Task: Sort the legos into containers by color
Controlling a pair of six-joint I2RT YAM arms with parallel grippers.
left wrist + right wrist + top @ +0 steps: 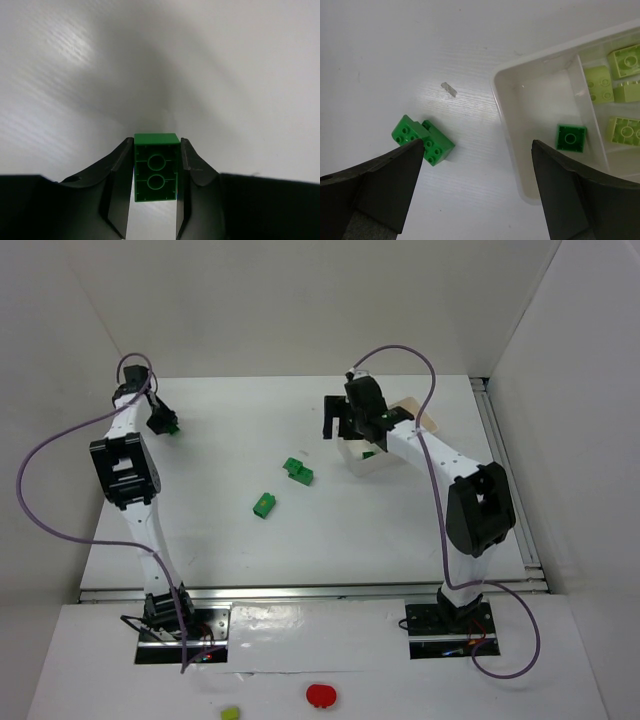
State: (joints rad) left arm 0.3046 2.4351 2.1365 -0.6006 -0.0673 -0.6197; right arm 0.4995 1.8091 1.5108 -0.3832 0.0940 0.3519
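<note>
I will next move my left gripper to the right in the top view, over the tray's section with the dark green lego [366, 453], and let go there, because the colors match.
My left gripper [165, 425] is at the far left of the table, shut on a dark green lego [156, 166] whose hollow underside faces the wrist camera; it also shows in the top view [173, 428]. My right gripper [477, 150] is open and empty, hovering over the left wall of the white tray [502, 100]. One tray compartment holds a dark green lego [570, 137], and the one beside it holds several lime-yellow legos [620, 95]. Two joined green legos [422, 140] lie on the table left of the tray, also seen from the top [298, 470]. Another green lego [265, 504] lies nearer the front.
The right arm hides most of the tray [362, 458] in the top view. A beige thing [425, 417] peeks out behind that arm. A small scrap [449, 89] lies on the table. A red round thing [321, 695] and a lime blob [230, 713] sit on the front ledge.
</note>
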